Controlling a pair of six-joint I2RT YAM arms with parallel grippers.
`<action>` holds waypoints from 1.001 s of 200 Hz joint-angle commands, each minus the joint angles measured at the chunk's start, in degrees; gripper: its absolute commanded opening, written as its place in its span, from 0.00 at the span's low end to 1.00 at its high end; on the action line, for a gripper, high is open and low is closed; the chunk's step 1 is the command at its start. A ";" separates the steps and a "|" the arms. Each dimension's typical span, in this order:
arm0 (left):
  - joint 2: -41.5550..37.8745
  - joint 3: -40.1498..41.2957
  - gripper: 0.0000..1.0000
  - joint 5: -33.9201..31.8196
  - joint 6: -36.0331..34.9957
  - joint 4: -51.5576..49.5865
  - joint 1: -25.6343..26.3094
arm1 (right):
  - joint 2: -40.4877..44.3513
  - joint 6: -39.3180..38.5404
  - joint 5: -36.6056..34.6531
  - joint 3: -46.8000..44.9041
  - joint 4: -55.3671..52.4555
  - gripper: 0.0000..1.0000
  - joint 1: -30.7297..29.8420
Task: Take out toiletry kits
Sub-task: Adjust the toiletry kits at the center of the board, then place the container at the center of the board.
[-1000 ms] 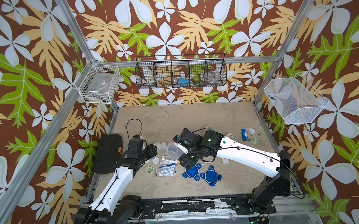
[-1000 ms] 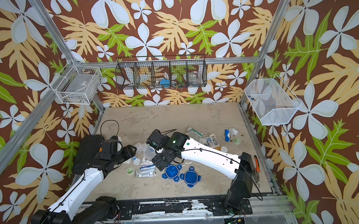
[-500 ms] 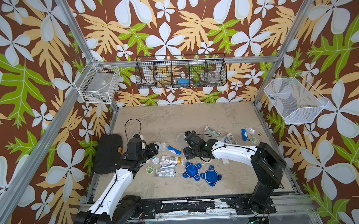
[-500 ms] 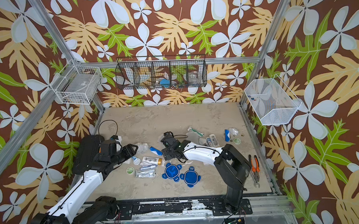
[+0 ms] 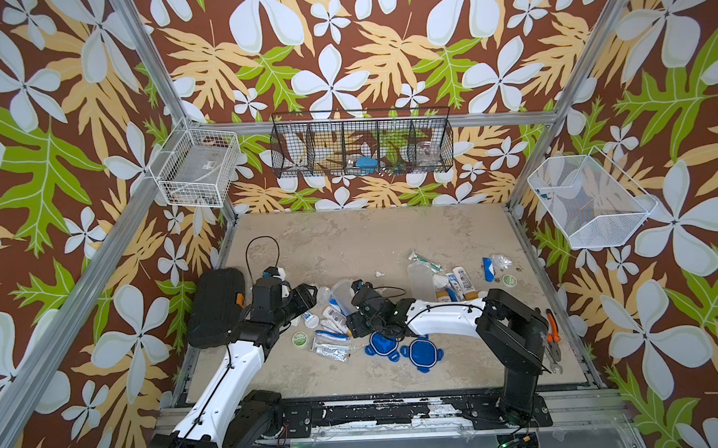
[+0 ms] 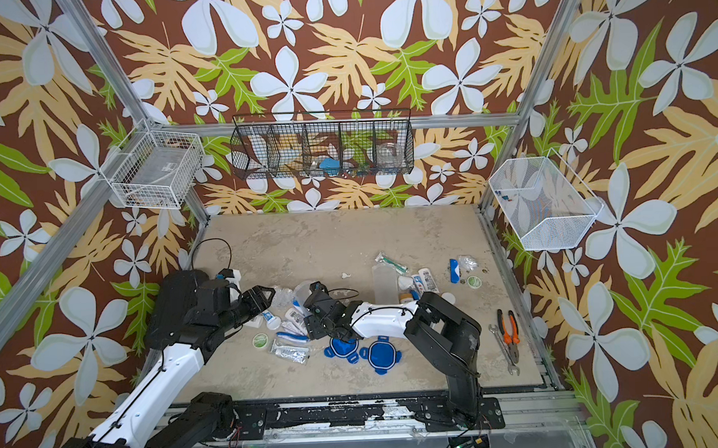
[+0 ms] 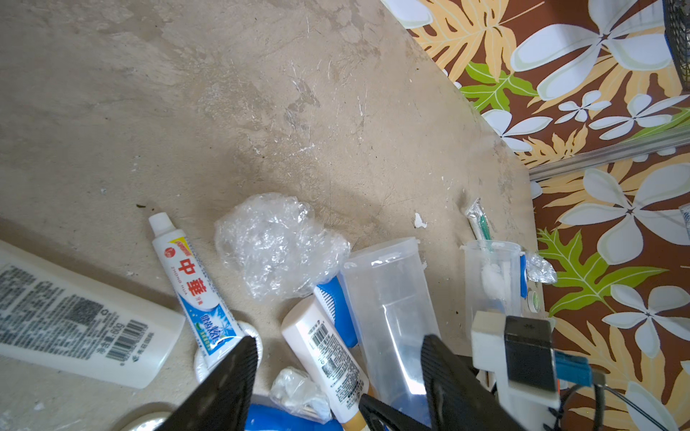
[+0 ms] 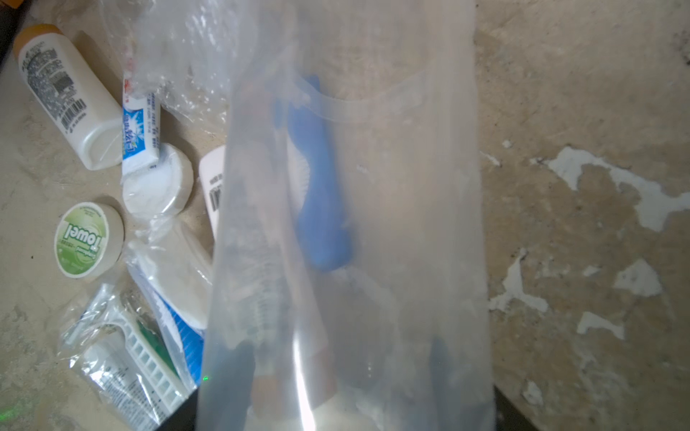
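Observation:
The clear jar covers the blue comb, so my right gripper will next move outward, away from the white bottle (image 7: 325, 354), and release the jar on the bare tabletop.
The toiletry kits lie loose in two heaps on the table: a near-left heap (image 5: 328, 326) of white tubes, bottles and wrapped pieces with a round green tin (image 5: 300, 340), and a right heap (image 5: 455, 283) with another green tin (image 5: 509, 280). My right gripper (image 5: 352, 300) is low over the table, shut on a clear plastic jar (image 8: 373, 224) lying on its side. A blue comb (image 8: 321, 179) shows through the jar's wall. My left gripper (image 7: 336, 345) hangs open just above a white bottle (image 7: 325, 354) and the toothpaste tube (image 7: 194, 283), holding nothing.
Two blue four-tabbed lids (image 5: 381, 344) (image 5: 421, 353) lie in front of the right wrist. A second clear jar (image 5: 421, 278) lies by the right heap, a crumpled wrapper (image 7: 276, 242) near the left fingers. Pliers (image 5: 552, 333) sit at the right edge. Wire baskets (image 5: 362, 143) hang on the walls.
My right arm has come down from a raised pose and folded low, bringing the jar down onto the table. Some toiletries in the left heap now lie turned at a slant. The left gripper has hardly moved.

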State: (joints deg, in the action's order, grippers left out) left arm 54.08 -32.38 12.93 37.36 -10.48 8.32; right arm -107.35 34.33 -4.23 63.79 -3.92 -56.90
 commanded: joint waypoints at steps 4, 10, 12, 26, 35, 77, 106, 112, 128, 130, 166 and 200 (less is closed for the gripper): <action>-0.04 -0.88 0.72 -0.40 -0.65 -0.54 -0.06 | 2.49 0.30 -2.24 1.02 0.36 0.54 0.12; 0.02 -1.10 0.72 -0.36 -0.56 -0.63 -0.05 | 3.55 0.01 -2.70 1.20 0.08 0.54 0.30; 0.05 -1.13 0.72 -0.40 -0.54 -0.65 -0.05 | 3.97 -0.03 -2.82 1.24 -0.03 0.54 0.37; 0.16 -1.69 0.72 -0.19 -0.30 -0.76 -0.10 | 6.79 -0.43 -3.74 1.64 -0.53 0.54 0.95; 0.12 -2.21 0.72 -0.05 0.04 -0.95 -0.06 | 8.71 -0.86 -3.89 2.05 -0.92 0.54 1.40; -2.27 -4.50 0.73 -0.80 0.93 -2.58 -0.06 | 14.76 -3.69 -5.58 2.08 -3.19 0.55 2.78; -4.45 -5.92 0.73 -1.31 0.95 -4.23 -0.05 | 13.95 -3.13 -3.16 -2.16 -0.31 0.56 4.40; -4.91 -5.99 0.73 -1.41 0.91 -4.50 -0.05 | 13.21 -3.00 -2.43 -2.79 0.49 0.56 4.60; -6.00 -5.83 0.74 -1.65 0.56 -4.94 -0.05 | 9.97 -2.88 -1.22 -3.41 2.67 0.56 4.70; -6.12 -5.78 0.74 -1.69 0.48 -4.98 -0.05 | 9.53 -2.91 -1.07 -3.41 2.86 0.56 4.70; -8.18 -4.89 0.76 -3.89 -1.36 -5.73 -0.07 | 2.27 -2.45 1.45 -1.75 5.10 0.60 4.64; -8.12 -3.81 0.76 -4.15 -1.43 -5.00 -0.09 | 1.07 -1.60 1.50 -1.81 6.03 0.72 4.68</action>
State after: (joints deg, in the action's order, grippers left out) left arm 45.91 -36.95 9.52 36.91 -15.59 8.29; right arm -106.24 31.68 -3.03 61.73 -0.69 -52.23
